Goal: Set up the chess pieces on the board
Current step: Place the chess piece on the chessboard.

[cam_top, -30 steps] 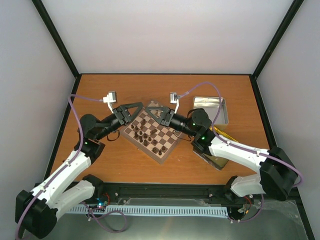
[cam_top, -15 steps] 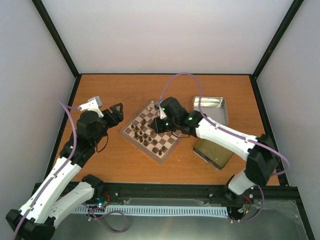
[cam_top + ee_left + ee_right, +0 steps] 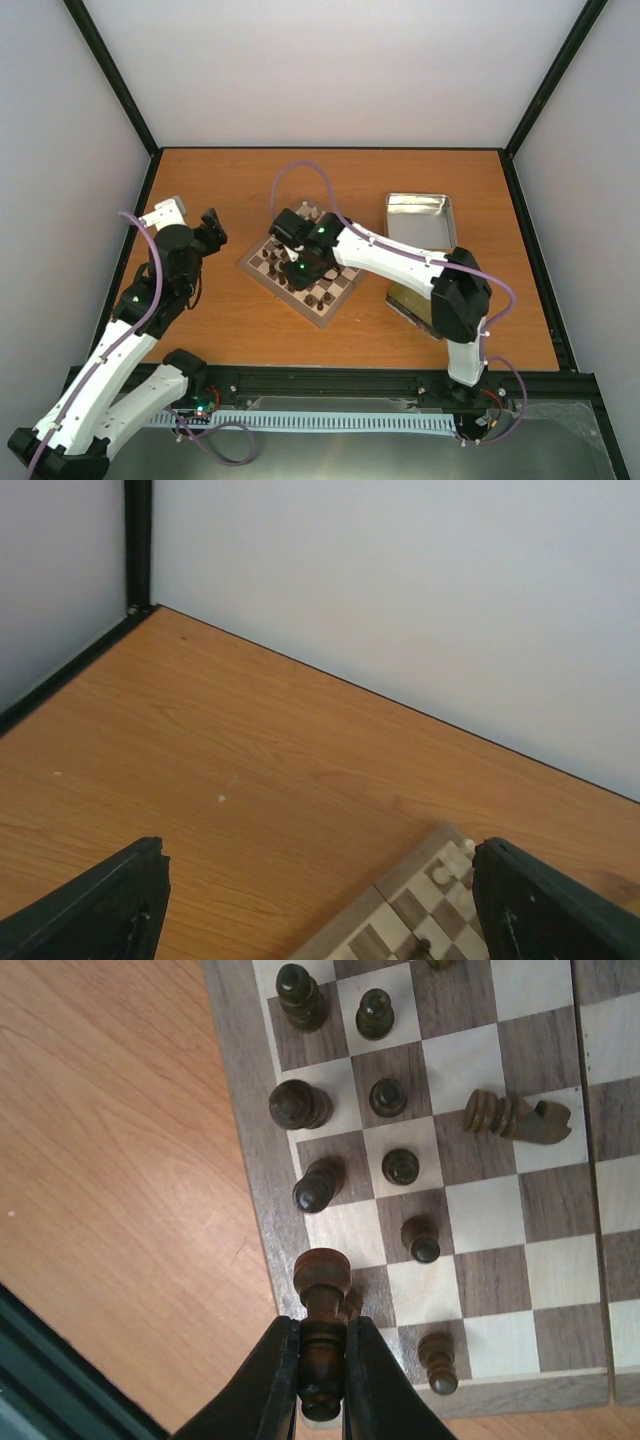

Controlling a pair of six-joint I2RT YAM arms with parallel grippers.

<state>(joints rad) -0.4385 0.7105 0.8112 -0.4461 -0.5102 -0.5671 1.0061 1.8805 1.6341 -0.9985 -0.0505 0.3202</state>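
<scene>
My right gripper will next move down over the one pale square in the board's edge row that is empty between dark pieces, and let go of the dark brown chess piece there.
The board (image 3: pixel 327 316) lies skewed at the table's middle, with several dark chess pieces (image 3: pixel 290 272) standing on it. In the right wrist view they stand in two rows (image 3: pixel 388 1097) along the board's (image 3: pixel 490 1210) left edge, and one lies on its side (image 3: pixel 515 1118). My right gripper (image 3: pixel 322 1330) is shut on a dark chess piece (image 3: pixel 322 1275), held over the rim near a corner. Seen from above, the right gripper (image 3: pixel 292 250) reaches across the board. My left gripper (image 3: pixel 212 228) is open and holds nothing, off to the board's left; its wide-apart fingers (image 3: pixel 100 910) frame a board corner (image 3: pixel 400 905).
An open silver tin (image 3: pixel 420 220) sits at the back right of the board. A darker tin (image 3: pixel 425 305) lies near the right arm's elbow. Black frame posts and pale walls close in the table on three sides.
The left gripper has opened and pulled back to the left, off the board. The right arm has swung to the left and front, down towards the board, still shut.
</scene>
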